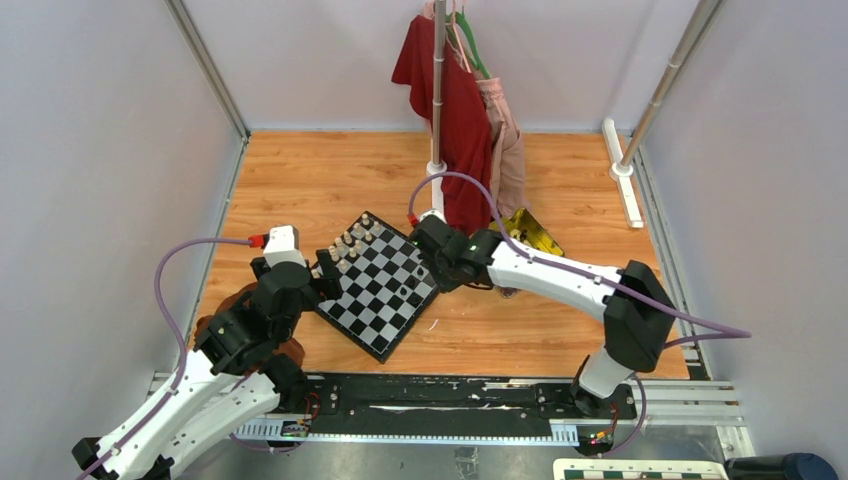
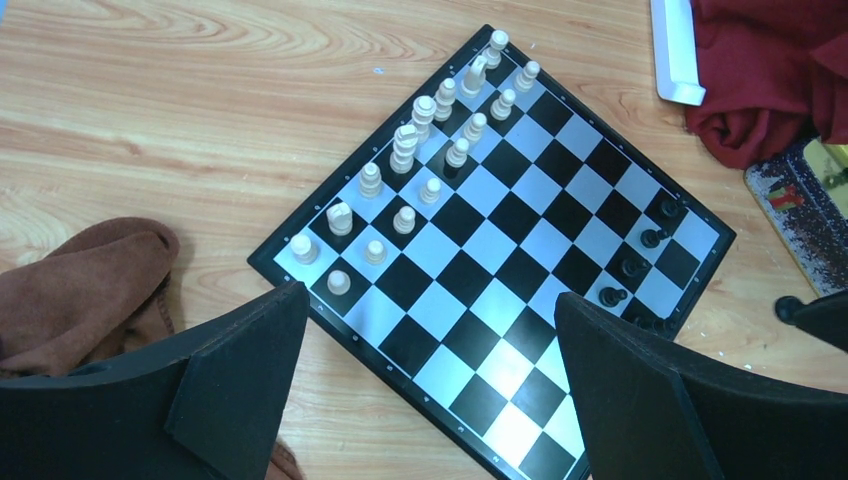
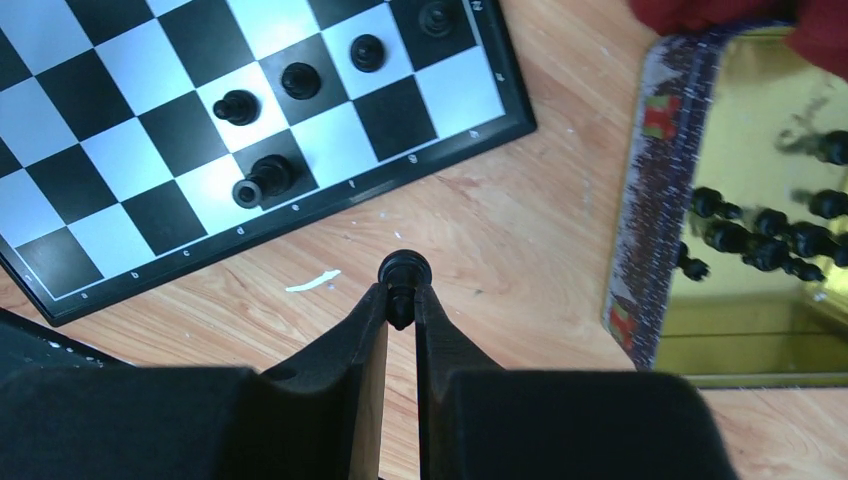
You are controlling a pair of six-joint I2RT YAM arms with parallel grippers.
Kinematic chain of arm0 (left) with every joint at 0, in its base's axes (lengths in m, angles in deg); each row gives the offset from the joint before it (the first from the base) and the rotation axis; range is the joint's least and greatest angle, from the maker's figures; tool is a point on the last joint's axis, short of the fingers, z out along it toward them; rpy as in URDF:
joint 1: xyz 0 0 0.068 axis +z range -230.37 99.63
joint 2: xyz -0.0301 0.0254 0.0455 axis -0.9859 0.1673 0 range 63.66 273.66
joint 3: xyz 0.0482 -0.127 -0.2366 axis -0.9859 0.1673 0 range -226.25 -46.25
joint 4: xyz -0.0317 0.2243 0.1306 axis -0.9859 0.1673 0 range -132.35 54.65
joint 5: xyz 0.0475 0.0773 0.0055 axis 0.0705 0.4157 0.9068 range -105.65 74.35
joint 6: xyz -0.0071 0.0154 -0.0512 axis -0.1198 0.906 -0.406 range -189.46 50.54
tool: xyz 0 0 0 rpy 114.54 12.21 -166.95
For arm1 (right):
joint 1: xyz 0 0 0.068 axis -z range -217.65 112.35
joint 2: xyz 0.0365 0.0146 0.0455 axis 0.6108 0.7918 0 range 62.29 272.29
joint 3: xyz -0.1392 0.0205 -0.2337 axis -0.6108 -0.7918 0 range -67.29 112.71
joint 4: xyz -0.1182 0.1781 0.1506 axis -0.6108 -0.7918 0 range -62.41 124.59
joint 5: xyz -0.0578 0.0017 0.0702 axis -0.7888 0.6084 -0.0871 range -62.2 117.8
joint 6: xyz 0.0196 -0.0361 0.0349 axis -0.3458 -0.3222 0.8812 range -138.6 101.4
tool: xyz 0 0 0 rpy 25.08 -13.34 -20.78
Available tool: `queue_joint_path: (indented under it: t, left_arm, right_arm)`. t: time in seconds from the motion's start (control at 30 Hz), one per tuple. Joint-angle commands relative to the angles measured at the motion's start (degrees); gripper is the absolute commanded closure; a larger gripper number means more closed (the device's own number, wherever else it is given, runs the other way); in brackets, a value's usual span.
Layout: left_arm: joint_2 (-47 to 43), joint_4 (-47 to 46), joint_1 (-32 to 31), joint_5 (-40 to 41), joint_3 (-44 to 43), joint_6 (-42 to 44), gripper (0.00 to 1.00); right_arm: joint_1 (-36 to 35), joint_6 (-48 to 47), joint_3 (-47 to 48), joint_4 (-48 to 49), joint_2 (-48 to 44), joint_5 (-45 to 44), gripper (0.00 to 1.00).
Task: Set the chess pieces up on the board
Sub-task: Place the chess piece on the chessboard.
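Note:
The white square on the tray-side of the tall piece is empty, so I will move my right gripper to the left in the top view and down to bring its piece onto that square.
The black-and-white board point(image 1: 380, 283) lies turned like a diamond on the wooden table; it also shows in the left wrist view point(image 2: 500, 250) and the right wrist view point(image 3: 130, 130). Several cream pieces point(image 2: 405, 145) stand in two rows along its far left side. A few black pieces point(image 3: 265, 180) stand near its right corner. My right gripper point(image 3: 401, 297) is shut on a black piece point(image 3: 404, 270), held over bare wood between the board and the gold tray. My left gripper point(image 2: 430, 305) is open and empty above the board's near left edge.
A gold tray point(image 3: 760, 300) with several more black pieces point(image 3: 770, 245) lies right of the board. A brown cloth point(image 2: 80, 290) lies left of the board. Red and pink garments point(image 1: 460, 110) hang on a pole behind. A white scrap point(image 3: 312, 281) lies on the wood.

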Motion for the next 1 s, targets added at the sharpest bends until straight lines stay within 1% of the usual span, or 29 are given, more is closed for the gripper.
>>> queue_joint_path:
  t: [0.0,0.6,0.97]
  left_arm:
    - [-0.7,0.3,-0.9,1.5,0.5,-0.6,0.00]
    - [-0.7,0.3,-1.0,2.0,0.6,-0.7,0.00]
    - [-0.6,0.2,-1.1,2.0,0.7,-0.7,0.00]
  right_arm:
    - [-1.9,-1.5,3.8,-1.7,3.9,1.5,1.00]
    - [-2.8,-4.6,10.6,-1.5,15.4,3.9,1.00]
    - [-2.2,-5.4,12.7,-1.5,18.9,4.6,1.00]
